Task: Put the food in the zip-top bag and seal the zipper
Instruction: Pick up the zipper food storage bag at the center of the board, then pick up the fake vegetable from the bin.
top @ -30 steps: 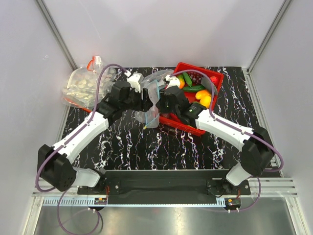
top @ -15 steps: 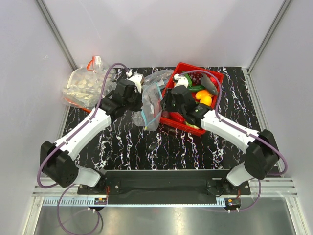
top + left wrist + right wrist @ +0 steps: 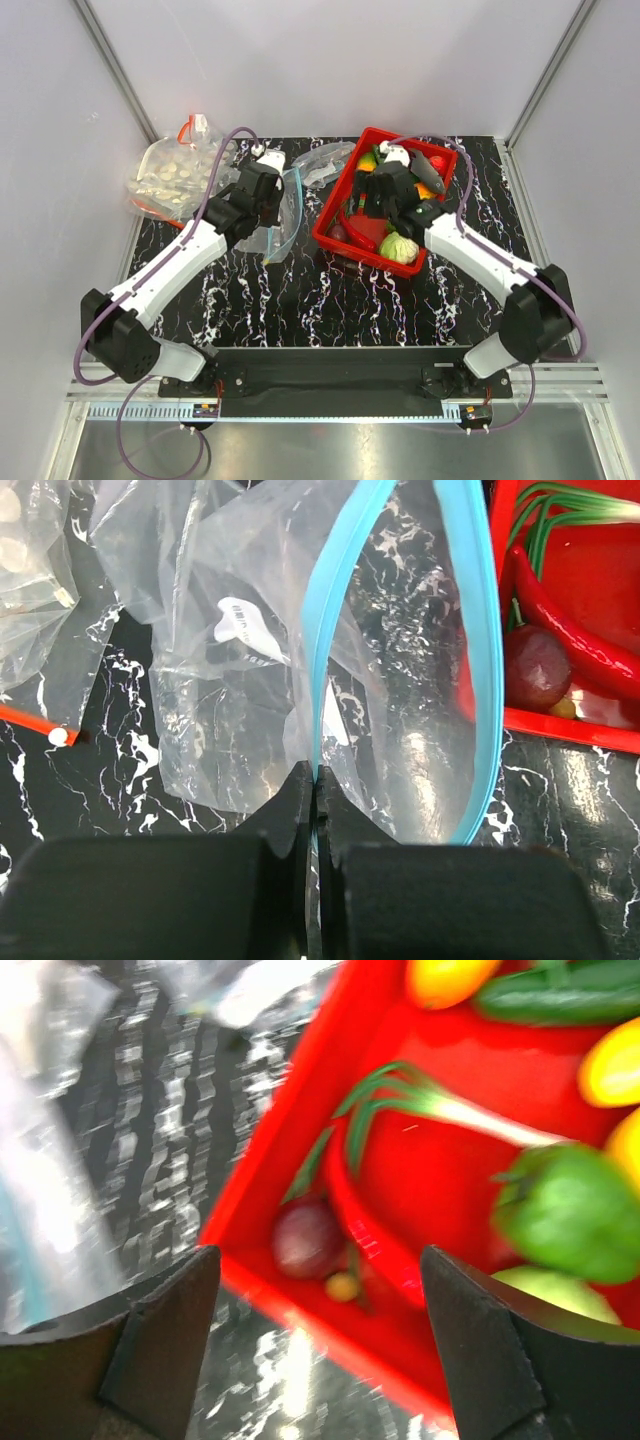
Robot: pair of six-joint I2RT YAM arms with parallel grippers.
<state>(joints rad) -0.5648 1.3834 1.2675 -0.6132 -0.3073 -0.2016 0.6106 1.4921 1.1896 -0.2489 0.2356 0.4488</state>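
Note:
I should move my right gripper down into the basket and turn its fingers across the spring onion's stem point(image 3: 442, 1106), because the bare red bottom of the basket shows on both sides there.
The zip-top bag point(image 3: 400, 700) hangs with its mouth spread, the teal zipper point(image 3: 482, 660) curving round the opening. My left gripper point(image 3: 316, 776) is shut on the near side of that strip, and it shows at the bag's rim point(image 3: 272, 203) in the top view. My right gripper point(image 3: 320, 1290) stands open and empty above the near-left corner of the red basket point(image 3: 335, 205). The food lies in the basket: a red chilli point(image 3: 575, 630), a green bell pepper point(image 3: 565, 1210) and a pale green cabbage. Nothing lies inside the bag.
A purple round piece point(image 3: 308, 1240), a spring onion point(image 3: 440, 1105), a cucumber point(image 3: 560, 995) and yellow pieces share the basket. A clear bag of white round pieces point(image 3: 170, 175) sits at the back left. Another crumpled clear bag point(image 3: 325, 160) lies behind.
My right gripper let go of the bag's mouth, opened wide and swung right over the basket. My left gripper closed on the zipper strip and drew the bag leftward.

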